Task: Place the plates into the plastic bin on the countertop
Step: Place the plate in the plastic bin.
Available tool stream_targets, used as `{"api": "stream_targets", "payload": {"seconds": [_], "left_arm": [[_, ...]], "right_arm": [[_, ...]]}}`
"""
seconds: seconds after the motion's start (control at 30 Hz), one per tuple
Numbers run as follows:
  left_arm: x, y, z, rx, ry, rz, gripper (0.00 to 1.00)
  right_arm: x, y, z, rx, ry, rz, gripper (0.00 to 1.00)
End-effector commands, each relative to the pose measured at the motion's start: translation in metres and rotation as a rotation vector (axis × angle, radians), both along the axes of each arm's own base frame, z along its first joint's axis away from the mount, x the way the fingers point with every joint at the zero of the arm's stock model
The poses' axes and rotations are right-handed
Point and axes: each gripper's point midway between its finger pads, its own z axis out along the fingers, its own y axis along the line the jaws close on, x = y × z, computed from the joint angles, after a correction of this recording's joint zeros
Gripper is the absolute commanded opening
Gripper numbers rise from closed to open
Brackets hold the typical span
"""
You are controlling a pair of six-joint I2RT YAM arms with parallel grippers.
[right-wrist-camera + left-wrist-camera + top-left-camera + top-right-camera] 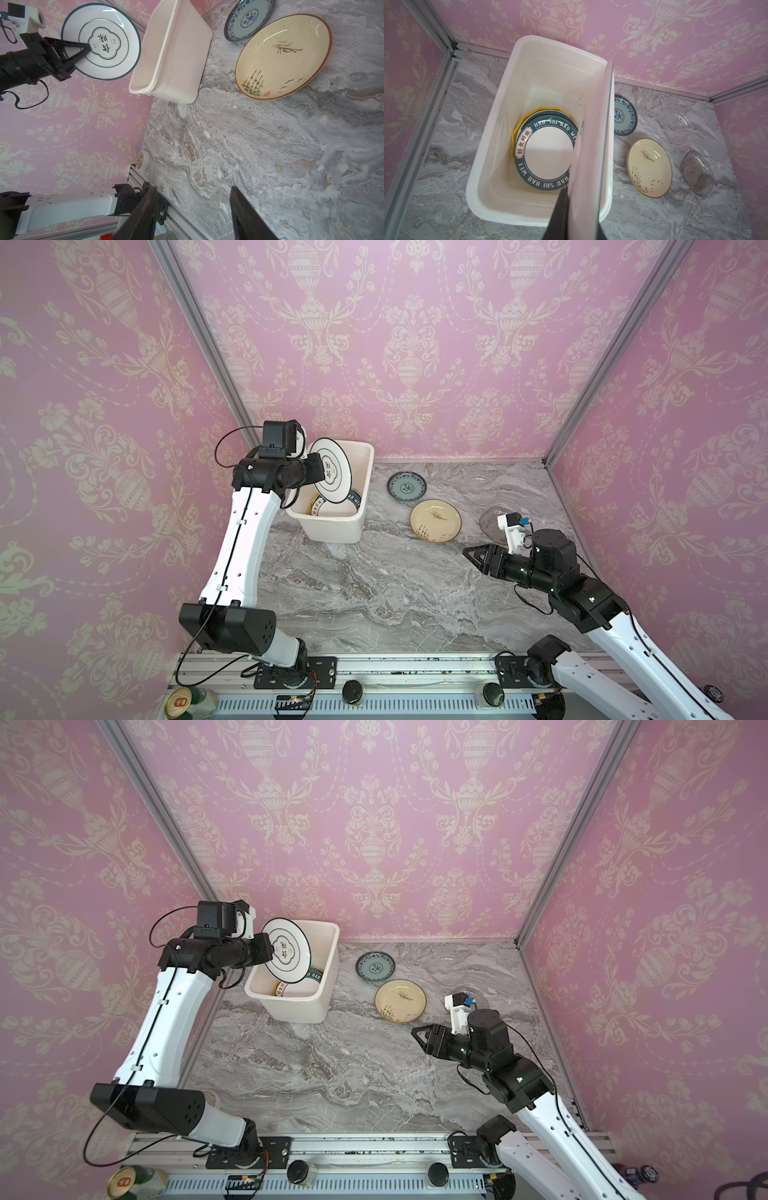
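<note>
My left gripper holds the white plate, which still hangs high above the stack in the bin. I will move my left gripper down into the bin to the teal-rimmed plate (339,509) (548,153) and let go of the white plate there.
My left gripper (318,459) (272,946) (571,190) (89,48) is shut on a white plate with a dark rim (332,470) (286,950) (591,145) (101,41), held on edge over the white plastic bin (332,531) (299,1011) (483,176) (178,62). Inside the bin a teal-rimmed plate (548,153) lies on a yellow plate (525,118). Right of the bin, the countertop (374,593) carries a small teal patterned plate (407,486) (624,115), a cream plate (435,521) (282,56), a smoky glass plate (697,173) and a clear one (683,128). My right gripper (473,559) (420,1038) (194,188) hovers open and empty near the cream plate.
Pink patterned walls close the left, back and right sides. The ribbed aluminium rail (415,664) with both arm bases runs along the front edge. A tape roll (142,160) sits at the front left corner, and cans (187,701) lie beyond the rail.
</note>
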Motion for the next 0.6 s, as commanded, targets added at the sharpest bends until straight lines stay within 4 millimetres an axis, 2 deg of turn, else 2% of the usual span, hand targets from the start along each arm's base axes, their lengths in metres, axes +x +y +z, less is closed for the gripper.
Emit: {"api": "stream_targets", "payload": {"seconds": [0.0,0.1,0.23,0.37,0.57], "left_arm": [[0.010,0.021,-0.015,0.156,0.050,0.012,0.00],[0.025,0.021,-0.028,0.159,0.075,0.004,0.00],[0.043,0.009,-0.047,0.121,0.091,-0.054,0.00],[0.052,-0.002,-0.071,0.109,0.128,-0.148,0.00],[0.059,-0.006,-0.098,0.059,0.171,-0.226,0.00]], "right_arm": [[0.001,0.004,-0.007,0.014,0.022,0.018,0.55],[0.002,0.006,-0.009,0.016,0.031,0.024,0.55],[0.004,0.009,-0.011,0.014,0.040,0.038,0.55],[0.006,0.012,-0.016,0.006,0.057,0.048,0.55],[0.010,0.017,-0.013,0.022,0.082,0.055,0.55]]}}
